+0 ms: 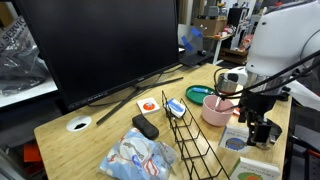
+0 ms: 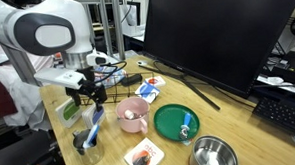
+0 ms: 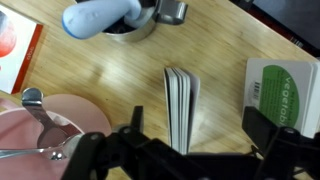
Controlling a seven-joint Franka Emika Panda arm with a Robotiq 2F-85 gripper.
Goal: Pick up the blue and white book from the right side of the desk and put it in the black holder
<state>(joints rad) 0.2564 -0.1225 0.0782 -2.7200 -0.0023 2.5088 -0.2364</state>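
Note:
My gripper will shift left in the wrist view, then lower around the book's page edges, which sit below it, off-center that way.
The blue and white book stands upright on the light wooden desk near its right end. In the wrist view I see its page edges between my fingers, nearer one finger. My gripper is open and hovers just over the book, touching nothing that I can see; it also shows in both exterior views. The black holder, a long wire rack with upright dividers, stands in the middle of the desk, beside the book.
A pink mug with a spoon stands close by my gripper, a green plate behind it. A green-and-white book lies beside the book. A metal cup, a metal bowl, a remote and a large monitor are around.

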